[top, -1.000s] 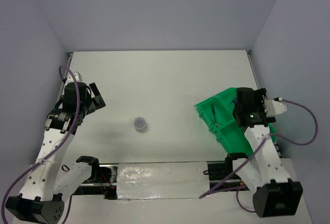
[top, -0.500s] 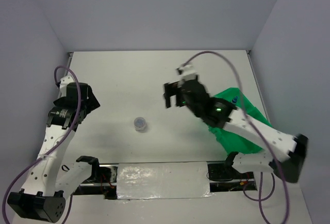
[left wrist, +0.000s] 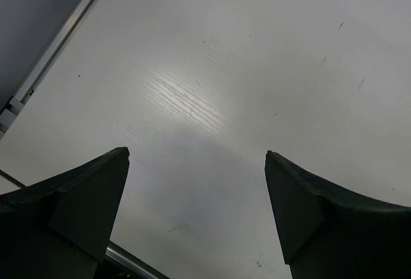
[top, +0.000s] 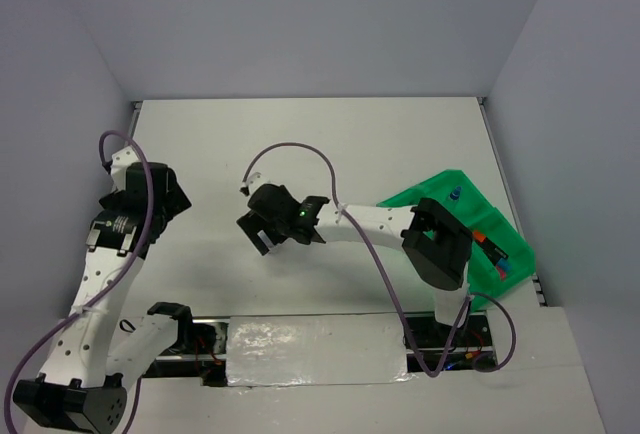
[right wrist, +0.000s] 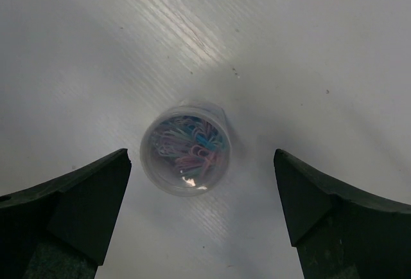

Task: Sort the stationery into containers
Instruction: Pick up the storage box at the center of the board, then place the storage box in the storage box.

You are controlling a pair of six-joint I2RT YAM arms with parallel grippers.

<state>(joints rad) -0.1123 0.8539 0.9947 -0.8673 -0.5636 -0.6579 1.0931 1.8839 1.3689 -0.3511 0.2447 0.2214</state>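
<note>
The clear tub stands below and between the open fingers of my right gripper, so my right gripper should move down around the clear tub's round rim (right wrist: 185,152) and close there.
A round clear tub (right wrist: 186,157) filled with coloured paper clips stands on the white table. In the right wrist view it lies between my open right gripper (right wrist: 200,155) fingers, just ahead of the tips and not touched. In the top view my right gripper (top: 262,234) reaches far left and hides the tub. The green tray (top: 402,200) sits at the right and holds a small blue bottle (top: 455,194) and red and blue items (top: 492,252). My left gripper (top: 168,197) is open and empty over bare table (left wrist: 196,155).
The right arm stretches across the middle of the table from the tray side, its purple cable (top: 300,150) looping above it. The table's left edge rail (left wrist: 58,44) shows near the left gripper. Grey walls close in the table on three sides.
My right arm has swung from over the green tray leftward across the table to the tub, its jaws open. The left arm has drawn back slightly to the left.
</note>
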